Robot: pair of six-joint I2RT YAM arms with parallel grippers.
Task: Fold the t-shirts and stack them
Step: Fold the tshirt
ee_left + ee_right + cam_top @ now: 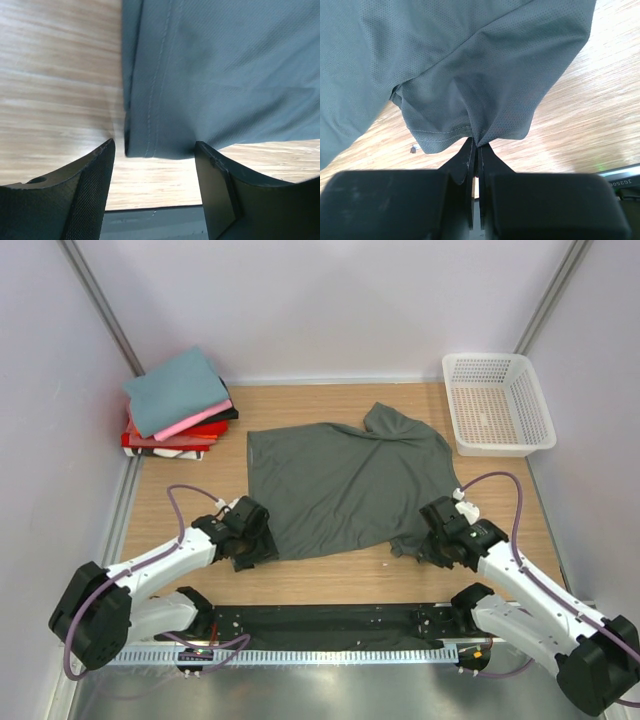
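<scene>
I should lift the t-shirt's pinched edge with my right gripper, carry it outward over the t-shirt's flat body (pixel 411 496) and let go there, since this near side is unfolded.
A dark grey-green t-shirt (pixel 345 480) lies spread on the wooden table. My left gripper (pixel 258 543) is open at its near left corner; the hemmed corner (pixel 150 145) lies just between the fingertips. My right gripper (pixel 428 540) is shut on the shirt's near right edge, with bunched cloth (pixel 485 115) pinched at the tips. A stack of folded t-shirts (pixel 178 405) sits at the far left: teal-blue on top, then pink, black and red.
A white lattice basket (pixel 497 403) stands at the far right corner. Grey walls close the table on three sides. A black rail (pixel 330 625) runs along the near edge between the arm bases.
</scene>
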